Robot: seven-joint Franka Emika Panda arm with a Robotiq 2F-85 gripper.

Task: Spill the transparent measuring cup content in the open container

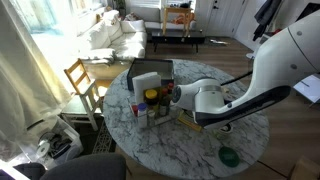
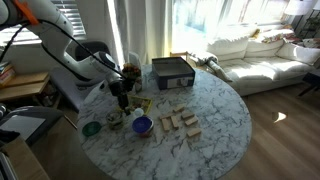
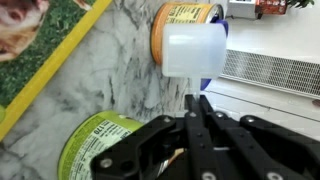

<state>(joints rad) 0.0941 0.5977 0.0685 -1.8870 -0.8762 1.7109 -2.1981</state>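
My gripper moves down toward the card next to release the cup's handle. Bare marble (image 3: 124,62) beside the card lies below the gripper, to its left in the wrist view.
In the wrist view the transparent measuring cup (image 3: 192,52) looks whitish and sits just past my fingertips, in front of a blue-topped can (image 3: 185,12). My gripper (image 3: 196,98) has its fingers pressed together, apparently on a thin part of the cup. In both exterior views the gripper (image 1: 172,97) (image 2: 120,100) is low over a cluster of jars near the table's edge. The open container (image 1: 150,70) (image 2: 172,70), a dark square box, stands further in on the marble table (image 1: 200,140), away from the gripper.
A green-labelled can (image 3: 95,140) is close under the gripper. A small blue-topped can (image 2: 142,125) and a flat green dish (image 2: 92,128) (image 1: 230,157) lie nearby. Wooden blocks (image 2: 180,122) lie mid-table. A yellow-edged card (image 3: 40,50) lies on the marble.
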